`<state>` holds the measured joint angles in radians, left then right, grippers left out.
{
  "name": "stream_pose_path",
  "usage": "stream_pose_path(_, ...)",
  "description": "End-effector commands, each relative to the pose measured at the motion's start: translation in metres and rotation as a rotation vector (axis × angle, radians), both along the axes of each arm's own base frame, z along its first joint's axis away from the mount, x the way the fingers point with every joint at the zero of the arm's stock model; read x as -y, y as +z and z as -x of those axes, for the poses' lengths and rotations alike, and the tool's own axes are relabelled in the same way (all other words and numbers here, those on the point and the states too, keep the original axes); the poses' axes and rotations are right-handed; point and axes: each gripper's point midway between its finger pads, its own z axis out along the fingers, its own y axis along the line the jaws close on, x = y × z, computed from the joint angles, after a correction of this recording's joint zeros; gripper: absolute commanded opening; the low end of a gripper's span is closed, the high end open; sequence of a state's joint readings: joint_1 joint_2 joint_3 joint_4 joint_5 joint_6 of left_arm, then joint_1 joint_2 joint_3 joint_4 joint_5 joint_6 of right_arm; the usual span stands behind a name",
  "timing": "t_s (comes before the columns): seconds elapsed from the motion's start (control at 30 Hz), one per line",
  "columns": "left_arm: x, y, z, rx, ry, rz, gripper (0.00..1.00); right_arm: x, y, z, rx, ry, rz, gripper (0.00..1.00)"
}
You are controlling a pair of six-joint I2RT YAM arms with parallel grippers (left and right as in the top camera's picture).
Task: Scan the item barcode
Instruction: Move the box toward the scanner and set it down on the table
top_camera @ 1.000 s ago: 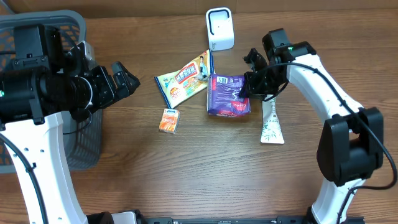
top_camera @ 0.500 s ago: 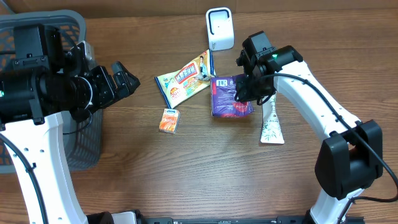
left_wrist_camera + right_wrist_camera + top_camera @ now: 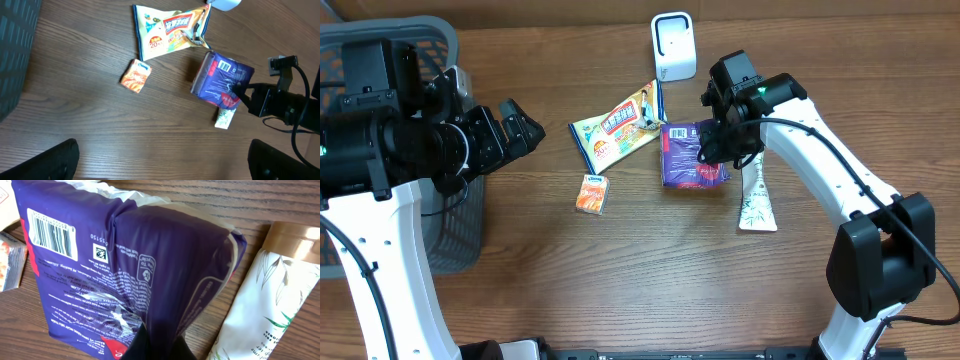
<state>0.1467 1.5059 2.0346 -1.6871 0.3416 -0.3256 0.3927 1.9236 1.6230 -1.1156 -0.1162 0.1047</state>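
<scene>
My right gripper will next lift and tilt the purple pack, swing back, then go down onto the clear spot of bare wood (image 3: 706, 191) beside the white tube.
My right gripper (image 3: 715, 148) is shut on the edge of a purple plastic pack (image 3: 692, 160), which is tilted just above the wood. In the right wrist view the pack (image 3: 125, 265) fills the frame, pinched between my right gripper's (image 3: 157, 345) dark fingers. Its white barcode label (image 3: 50, 232) faces up at the top left. The white scanner (image 3: 672, 45) stands at the back of the table, behind the pack. My left gripper (image 3: 525, 132) hangs open over bare wood at the left, far from the pack (image 3: 220, 82), with nothing between its fingers (image 3: 60, 160).
A grey mesh basket (image 3: 430, 40) sits at the far left under the left arm. A yellow-green snack bag (image 3: 620, 125) lies left of the pack. A small orange packet (image 3: 591, 193) lies in front of it. A white tube (image 3: 757, 200) rests beside the right gripper.
The right arm has swung left and turned, shifting the purple pack slightly with it. Over the last half second it barely moved. The left arm has stayed still.
</scene>
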Motion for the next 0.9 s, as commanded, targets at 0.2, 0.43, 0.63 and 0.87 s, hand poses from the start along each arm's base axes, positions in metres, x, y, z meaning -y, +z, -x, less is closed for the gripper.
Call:
stream_pose_path(0.2,0.001,0.0,0.0,0.003,-0.012,0.008,1.0,0.066,0.063,-0.015,0.164,-0.152,0.372,0.04)
stream_pose_path(0.43,0.001,0.0,0.0,0.003,-0.012,0.008,1.0,0.076,0.05,-0.004,0.14,-0.122,0.515,0.04)
stream_pose_path(0.63,0.001,0.0,0.0,0.003,-0.012,0.008,1.0,0.066,0.033,0.034,-0.004,-0.088,0.566,0.07)
stream_pose_path(0.87,0.001,0.0,0.0,0.003,-0.012,0.008,1.0,0.03,0.013,0.06,-0.009,-0.006,0.636,0.07)
